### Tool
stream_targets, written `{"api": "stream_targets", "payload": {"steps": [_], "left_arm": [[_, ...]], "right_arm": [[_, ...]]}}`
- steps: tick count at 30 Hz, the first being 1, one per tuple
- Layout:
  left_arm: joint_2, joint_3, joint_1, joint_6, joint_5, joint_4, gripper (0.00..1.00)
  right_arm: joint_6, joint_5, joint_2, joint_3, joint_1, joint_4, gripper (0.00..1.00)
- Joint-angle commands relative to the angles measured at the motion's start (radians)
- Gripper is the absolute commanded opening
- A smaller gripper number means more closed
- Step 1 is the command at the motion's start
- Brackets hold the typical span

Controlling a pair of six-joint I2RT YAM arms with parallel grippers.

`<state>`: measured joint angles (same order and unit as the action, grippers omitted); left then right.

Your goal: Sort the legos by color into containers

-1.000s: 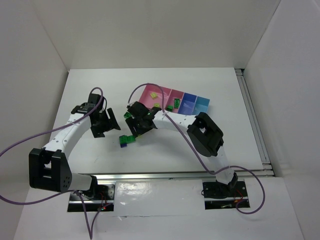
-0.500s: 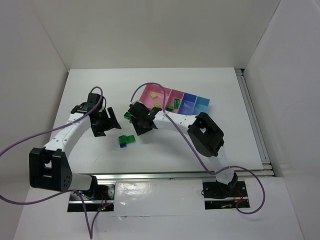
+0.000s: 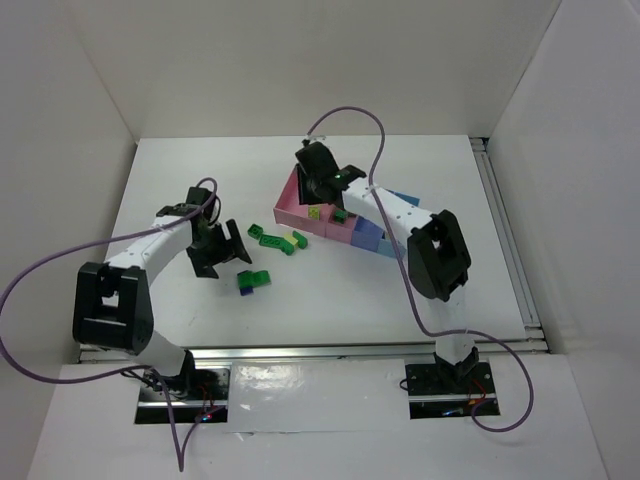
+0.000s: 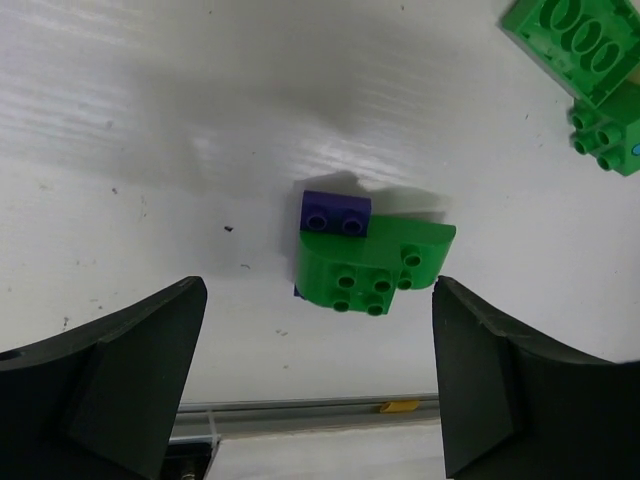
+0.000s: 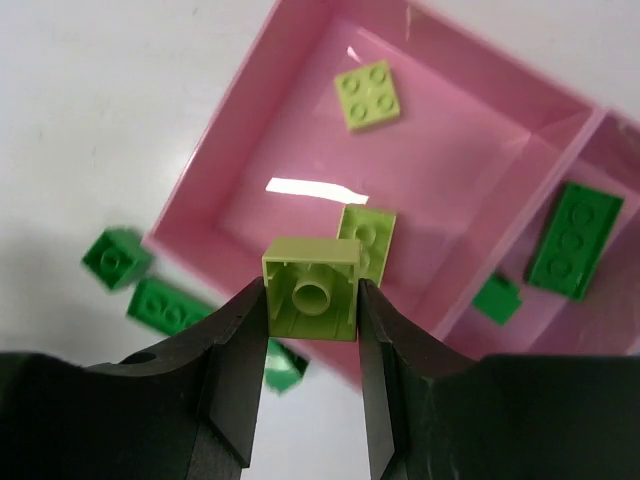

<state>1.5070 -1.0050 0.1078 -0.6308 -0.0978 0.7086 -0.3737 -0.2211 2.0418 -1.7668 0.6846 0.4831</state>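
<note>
A small dark green lego [image 3: 255, 231] stands loose by the corner of the pink container. My left gripper will move outward next, then down onto the lego.
My right gripper [image 5: 312, 300] is shut on a lime-yellow lego [image 5: 312, 288] and holds it over the near rim of the pink container [image 5: 240, 110]; it also shows in the top view [image 3: 322, 195]. Two lime legos [image 5: 370, 95] lie inside that bin. The magenta container [image 5: 600, 150] beside it holds two dark green legos [image 5: 575, 240]. My left gripper [image 4: 318, 300] is open, just short of a green lego [image 4: 372, 265] joined to a blue lego [image 4: 335, 212] on the table; it also shows in the top view [image 3: 228, 250].
Loose green legos [image 3: 270, 238] and a lime one [image 3: 298, 240] lie on the table in front of the pink container [image 3: 290, 203]. Blue [image 3: 368, 237] and light blue [image 3: 405, 203] containers continue the row rightwards. More green legos [image 4: 585, 50] lie beyond my left gripper.
My right gripper has lifted from the table and swung back over the pink container with the lime lego. The container row has stayed in place. My left gripper moved slightly toward the green and blue pair.
</note>
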Motion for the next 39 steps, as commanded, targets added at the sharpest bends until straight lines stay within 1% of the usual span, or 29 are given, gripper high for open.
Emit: {"api": "stream_targets", "payload": {"steps": [1, 2, 3, 4, 5, 6, 8, 9, 10, 11, 13, 14, 16, 17, 19, 20, 24, 27, 30, 35, 39], "left_arm": [[0.061, -0.081, -0.005, -0.007, -0.034, -0.043, 0.95], [0.077, -0.096, 0.004, -0.007, -0.034, -0.043, 0.95], [0.093, -0.131, 0.004, -0.007, -0.034, -0.043, 0.95], [0.122, -0.148, 0.004, -0.007, -0.034, -0.043, 0.95], [0.133, -0.167, 0.016, -0.018, -0.013, -0.043, 0.95], [0.143, -0.199, 0.016, -0.018, 0.004, -0.043, 0.95], [0.176, -0.227, 0.027, -0.029, 0.033, -0.043, 0.94], [0.188, -0.242, 0.027, -0.029, 0.046, -0.031, 0.91], [0.202, -0.269, 0.027, -0.029, 0.046, -0.031, 0.91], [0.226, -0.280, 0.027, -0.038, 0.059, -0.031, 0.88], [0.252, -0.319, 0.027, -0.038, 0.059, -0.031, 0.86], [0.268, -0.332, 0.027, -0.038, 0.059, -0.031, 0.86], [0.311, -0.371, 0.036, -0.038, 0.059, -0.031, 0.85], [0.326, -0.382, 0.036, -0.038, 0.059, -0.031, 0.83], [0.360, -0.412, 0.036, -0.047, 0.059, -0.031, 0.83], [0.369, -0.422, 0.036, -0.047, 0.050, -0.031, 0.83], [0.410, -0.469, 0.046, -0.066, 0.050, -0.031, 0.82], [0.458, -0.518, 0.065, -0.066, 0.090, -0.031, 0.82], [0.499, -0.572, 0.075, -0.105, 0.121, 0.018, 0.82], [0.556, -0.624, 0.104, -0.243, 0.176, 0.097, 0.82], [0.579, -0.615, 0.104, -0.322, 0.176, 0.124, 0.76]], "right_arm": [[-0.022, -0.026, 0.105, -0.124, -0.025, 0.011, 0.34], [-0.022, -0.035, 0.129, -0.150, -0.034, 0.021, 0.49], [-0.033, -0.035, 0.171, -0.181, -0.049, 0.037, 0.57], [-0.033, -0.035, 0.187, -0.238, -0.049, 0.048, 0.64], [-0.033, -0.035, 0.198, -0.256, -0.059, 0.048, 0.69], [-0.033, -0.035, 0.198, -0.273, -0.059, 0.057, 0.73], [-0.033, -0.052, 0.198, -0.286, -0.059, 0.046, 0.73], [-0.033, -0.052, 0.180, -0.277, -0.059, 0.035, 0.73], [-0.033, -0.063, 0.144, -0.237, -0.059, 0.022, 0.69], [-0.033, -0.072, 0.124, -0.214, -0.059, -0.003, 0.66], [-0.033, -0.081, 0.055, -0.130, -0.050, -0.027, 0.59], [-0.033, -0.081, 0.034, -0.102, -0.049, -0.041, 0.53], [-0.033, -0.093, -0.033, -0.051, -0.049, -0.050, 0.49], [-0.033, -0.093, -0.057, 0.002, -0.040, -0.051, 0.49], [-0.033, -0.113, -0.122, 0.050, -0.040, -0.051, 0.48], [-0.033, -0.113, -0.146, 0.102, -0.040, -0.060, 0.48], [-0.044, -0.113, -0.238, 0.202, -0.040, -0.060, 0.48], [-0.053, -0.123, -0.272, 0.233, -0.040, -0.049, 0.50], [-0.053, -0.123, -0.296, 0.260, -0.040, -0.038, 0.51], [-0.053, -0.113, -0.287, 0.270, -0.040, -0.028, 0.52], [-0.053, -0.103, -0.278, 0.270, -0.040, -0.028, 0.52]]}}
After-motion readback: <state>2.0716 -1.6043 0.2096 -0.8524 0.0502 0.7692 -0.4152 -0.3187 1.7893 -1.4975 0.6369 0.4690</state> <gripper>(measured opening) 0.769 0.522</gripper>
